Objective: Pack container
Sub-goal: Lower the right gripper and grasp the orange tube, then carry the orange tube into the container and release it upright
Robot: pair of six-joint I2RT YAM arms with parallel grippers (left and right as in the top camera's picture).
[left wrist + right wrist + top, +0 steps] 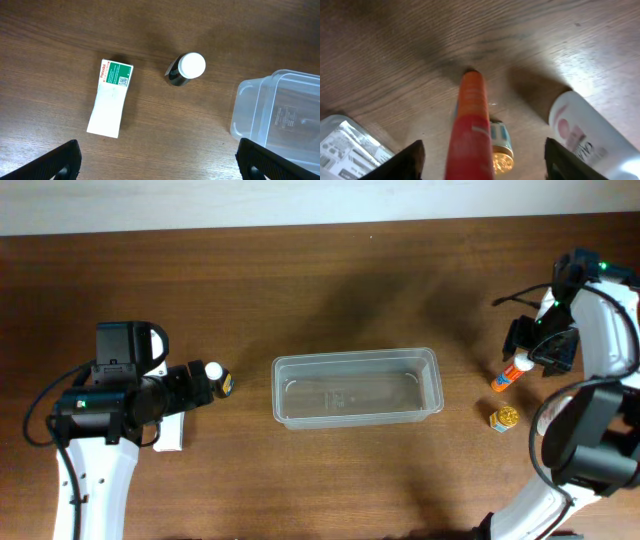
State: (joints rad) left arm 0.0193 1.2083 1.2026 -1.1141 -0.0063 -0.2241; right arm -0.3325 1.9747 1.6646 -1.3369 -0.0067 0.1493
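The right gripper shifts slightly toward the clear container next and closes around the orange tube (513, 370) (470, 139), since the tube sits nearer the finger on that side.
The clear container (355, 388) stands empty at the table's middle; its corner shows in the left wrist view (280, 112) and the right wrist view (342, 147). My left gripper (203, 383) is open and empty (160, 172), above bare table near a small dark bottle with a white cap (186, 69) and a white box with a green label (111, 98). My right gripper (528, 352) is open (485, 165), its fingers wide on either side of an orange tube (472, 125), not closed on it.
A small jar with a gold lid (503, 418) stands just in front of the orange tube (510, 372), also seen in the right wrist view (501, 152). A white bottle (590, 135) lies to the right of the tube. The white box (170, 435) lies partly under the left arm.
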